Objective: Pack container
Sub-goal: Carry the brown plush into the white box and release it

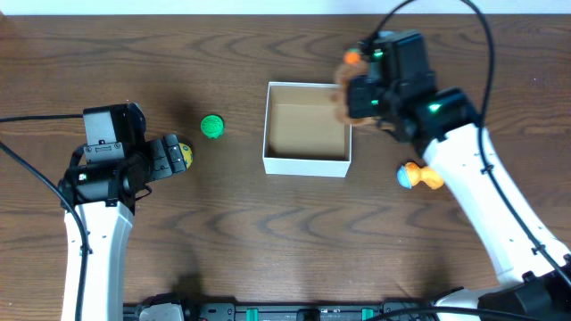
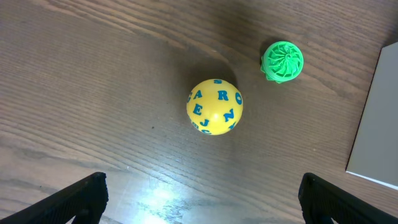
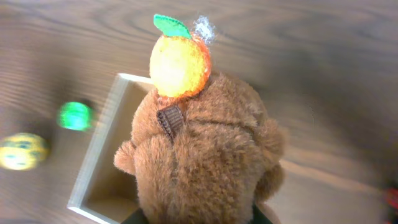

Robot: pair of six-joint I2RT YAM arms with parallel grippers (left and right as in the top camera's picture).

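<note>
The robot's right gripper will first move toward the container's side by the green toy (image 1: pixel 294 126) to lower the bear inside, because the bear is still hanging over the container's opposite rim.
The container, a white square box (image 1: pixel 306 165) with a tan inside, stands mid-table with nothing showing inside. My right gripper (image 1: pixel 359 94) is shut on a brown plush bear (image 3: pixel 205 149) with an orange fruit (image 3: pixel 180 61) on its head, held above the box's right rim (image 3: pixel 93 152). The bear hides the fingertips. My left gripper (image 2: pixel 199 202) is open and empty, just short of a yellow ball with blue letters (image 2: pixel 214 107). A green ridged toy (image 2: pixel 282 61) lies between the ball and the box.
An orange and blue toy (image 1: pixel 417 176) lies on the table right of the box, under the right arm. The box's left wall (image 2: pixel 379 118) shows at the right edge of the left wrist view. Cables run along the arms.
</note>
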